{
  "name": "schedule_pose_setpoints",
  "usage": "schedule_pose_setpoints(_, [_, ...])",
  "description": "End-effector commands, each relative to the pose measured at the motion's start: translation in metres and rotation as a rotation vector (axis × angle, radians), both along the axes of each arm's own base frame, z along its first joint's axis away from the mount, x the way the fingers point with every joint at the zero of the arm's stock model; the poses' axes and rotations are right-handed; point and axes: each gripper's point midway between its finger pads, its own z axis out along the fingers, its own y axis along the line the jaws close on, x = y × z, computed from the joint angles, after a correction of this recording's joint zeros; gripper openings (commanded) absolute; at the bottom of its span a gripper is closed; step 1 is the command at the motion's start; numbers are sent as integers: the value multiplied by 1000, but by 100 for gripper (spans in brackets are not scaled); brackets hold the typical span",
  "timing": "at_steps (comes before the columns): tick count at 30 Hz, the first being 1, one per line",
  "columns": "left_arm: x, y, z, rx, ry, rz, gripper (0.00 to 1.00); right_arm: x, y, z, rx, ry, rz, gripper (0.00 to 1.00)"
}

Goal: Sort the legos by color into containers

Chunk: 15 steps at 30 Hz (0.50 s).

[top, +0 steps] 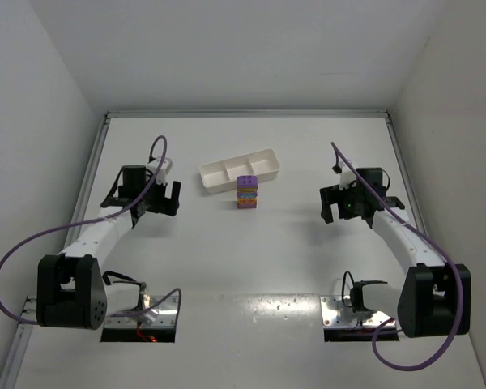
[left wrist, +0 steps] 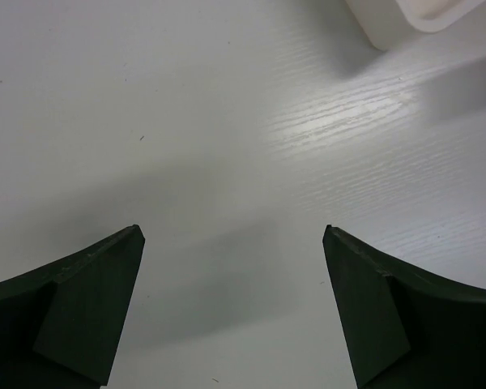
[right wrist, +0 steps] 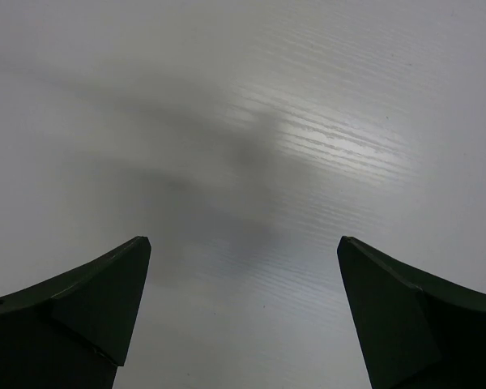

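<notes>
The robot's left gripper will swing across next and turn its fingers to straddle the stack's purple top (top: 246,181), because the stack is to the gripper's right in the top view.
A stack of legos (top: 247,193), purple on top with orange and yellow layers below, stands on the table just in front of the white three-compartment tray (top: 239,170). All three compartments look bare. My left gripper (top: 165,197) is open and empty, left of the stack. My right gripper (top: 334,204) is open and empty, right of the stack. In the left wrist view my gripper (left wrist: 233,235) hangs over bare table, with a corner of the tray (left wrist: 405,18) at the top right. In the right wrist view my gripper (right wrist: 243,241) sees only bare table.
White walls enclose the table on the left, back and right. A metal rail (top: 247,115) runs along the back edge. Purple cables (top: 32,243) loop from both arms near their bases.
</notes>
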Motion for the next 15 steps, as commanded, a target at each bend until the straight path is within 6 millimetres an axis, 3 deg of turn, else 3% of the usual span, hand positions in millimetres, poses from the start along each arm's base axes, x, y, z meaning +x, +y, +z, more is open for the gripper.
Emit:
schedule_pose_setpoints(1, [5,-3,6,-16,-21,-33,100,6,4,10,20,-46,12,100])
schedule_pose_setpoints(6, [7,-11,15,-28,-13,-111,100,6,4,10,14,-48,19,100])
schedule_pose_setpoints(9, [10,-19,30,-36,-39,-188,100,6,4,10,14,-48,19,100])
schedule_pose_setpoints(13, [15,-37,62,-33,-98,-372,97,4,6,12,17,-44,50,100])
schedule_pose_setpoints(14, [25,-40,80,-4,-142,-437,96,1,11,11,36,-32,65,100])
schedule_pose_setpoints(15, [18,-43,84,-12,-114,-482,96,1,12,11,38,-35,82,100])
